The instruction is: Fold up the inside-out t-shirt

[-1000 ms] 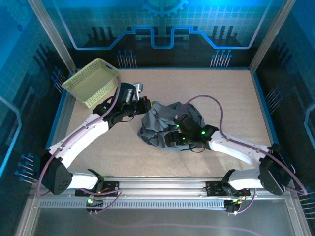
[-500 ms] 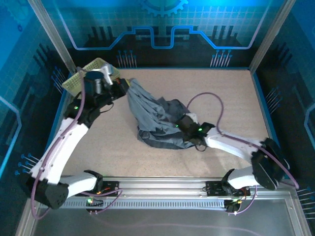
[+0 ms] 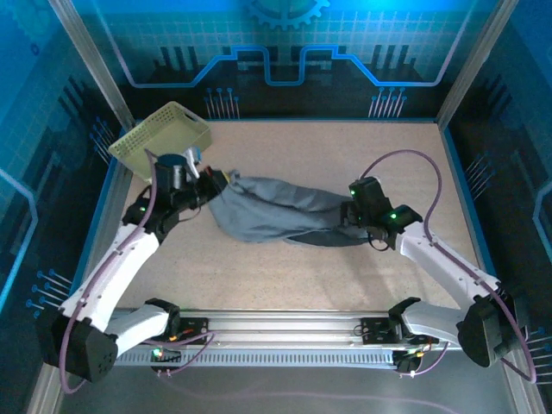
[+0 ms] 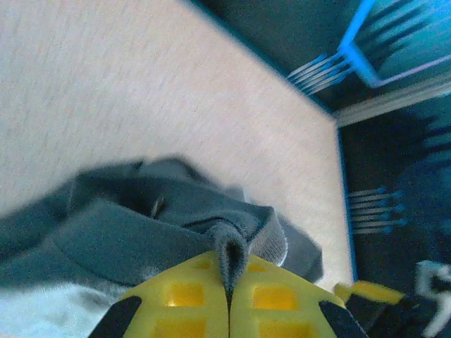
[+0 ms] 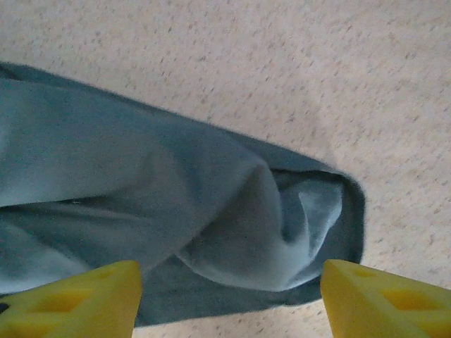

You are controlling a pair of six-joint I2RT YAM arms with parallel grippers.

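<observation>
The t-shirt's bunched end (image 3: 231, 207) lies below and back of my left gripper, so the gripper should bring the raised, hanging pinched fold back and down to let it go.
The inside-out t-shirt (image 3: 276, 211) is a dark slate-grey cloth, stretched into a long band across the middle of the table. My left gripper (image 3: 226, 179) is at its left end, shut on a pinched fold of the fabric. In the left wrist view the yellow fingers (image 4: 176, 296) press together with the t-shirt (image 4: 141, 225) bunched at my left gripper (image 4: 229, 264). My right gripper (image 3: 349, 216) hovers at the cloth's right end. In the right wrist view my right gripper (image 5: 229, 271) stands open, wide apart above a rounded fold of the t-shirt (image 5: 141, 169), holding nothing.
A pale yellow-green lattice basket (image 3: 162, 142) sits at the back left corner, just behind the left arm. The speckled tabletop (image 3: 388, 155) is bordered by blue walls and a metal rail at the near edge.
The left gripper, still shut on the cloth, rose slightly and moved left toward the basket. The right gripper moved right and opened. The crumpled shirt is now drawn out long.
</observation>
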